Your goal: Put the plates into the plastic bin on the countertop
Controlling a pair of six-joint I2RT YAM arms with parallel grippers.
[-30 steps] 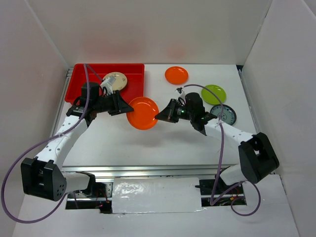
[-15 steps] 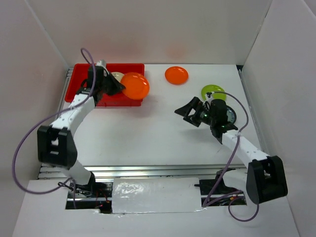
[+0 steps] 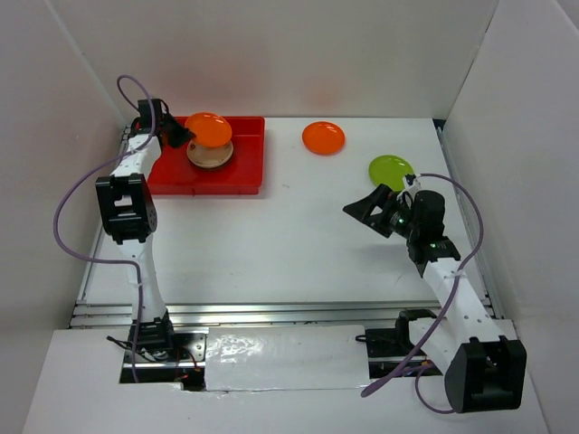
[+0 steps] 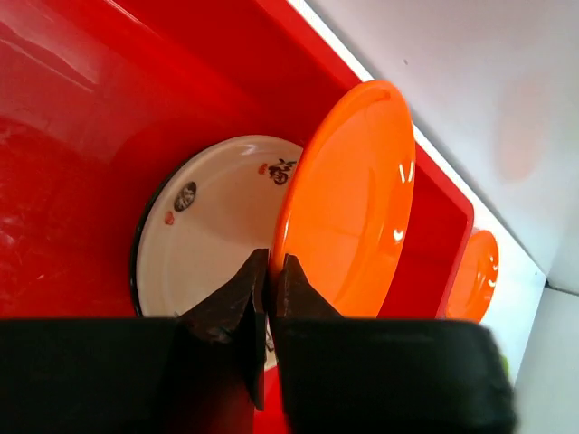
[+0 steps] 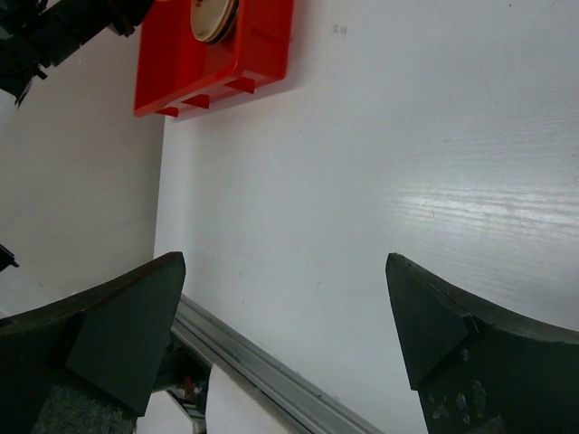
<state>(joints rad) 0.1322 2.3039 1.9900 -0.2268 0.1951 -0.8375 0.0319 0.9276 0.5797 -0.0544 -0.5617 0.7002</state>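
The green plate is on the countertop. My right gripper will next swing to its right in the top view and down to the countertop on the green plate's near side below it, closing.
My left gripper (image 3: 181, 134) is shut on the rim of an orange plate (image 3: 209, 129), held tilted over the red plastic bin (image 3: 244, 172). In the left wrist view the fingers pinch that orange plate (image 4: 353, 208) edge-on above a beige patterned plate (image 4: 217, 226) lying in the bin (image 4: 72, 181). A second orange plate (image 3: 323, 137) and a lime green plate (image 3: 390, 169) rest on the white countertop (image 3: 271, 244). My right gripper (image 3: 366, 212) hangs open and empty above the countertop, right of centre, below the green plate.
The right wrist view shows bare white countertop (image 5: 380, 163) between the open fingers, the metal rail (image 5: 262, 371) along the front edge, and the red bin (image 5: 262, 54) far off. White walls enclose the table on three sides.
The right gripper let go of the orange plate, opened and drew back to the right. The left arm carried the plate from the middle of the table to above the bin.
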